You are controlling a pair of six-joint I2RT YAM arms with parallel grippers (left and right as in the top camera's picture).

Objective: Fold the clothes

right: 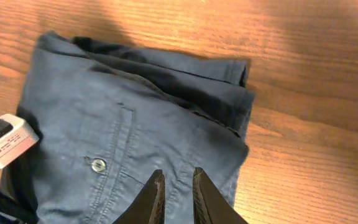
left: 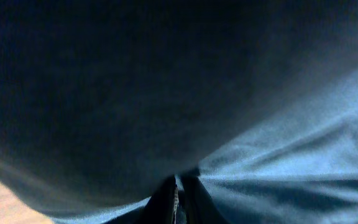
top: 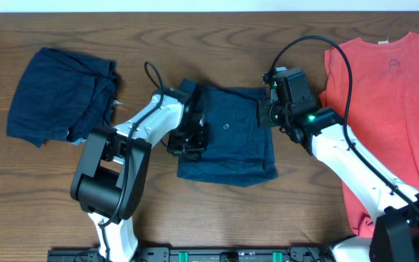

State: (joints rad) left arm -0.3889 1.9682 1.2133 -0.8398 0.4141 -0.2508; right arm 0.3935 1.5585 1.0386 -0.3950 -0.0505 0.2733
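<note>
My left gripper next needs to pull outward and toward the heaped shorts, over the bare tabletop, and let go of the navy shorts' fold, as the puckered cloth bunches around the gripper's fingers.
Navy shorts (top: 231,138) lie folded flat at the table's middle, their button (right: 97,164) facing up. My left gripper (top: 193,142) is at their left edge; in the left wrist view its jaws (left: 178,199) are pressed together with dark cloth (left: 166,93) draped over and around them. My right gripper (top: 266,115) is at the shorts' upper right edge, its jaws (right: 176,180) part open and empty, raised above the cloth (right: 241,118). A second heap of navy shorts (top: 60,94) lies at the far left. A coral-red T-shirt (top: 391,109) is spread out at the right.
The table (top: 217,44) is dark brown wood. A white part of the left arm (right: 5,140) shows at the left edge of the right wrist view. The right arm's black cable (top: 340,58) arcs over the T-shirt's edge.
</note>
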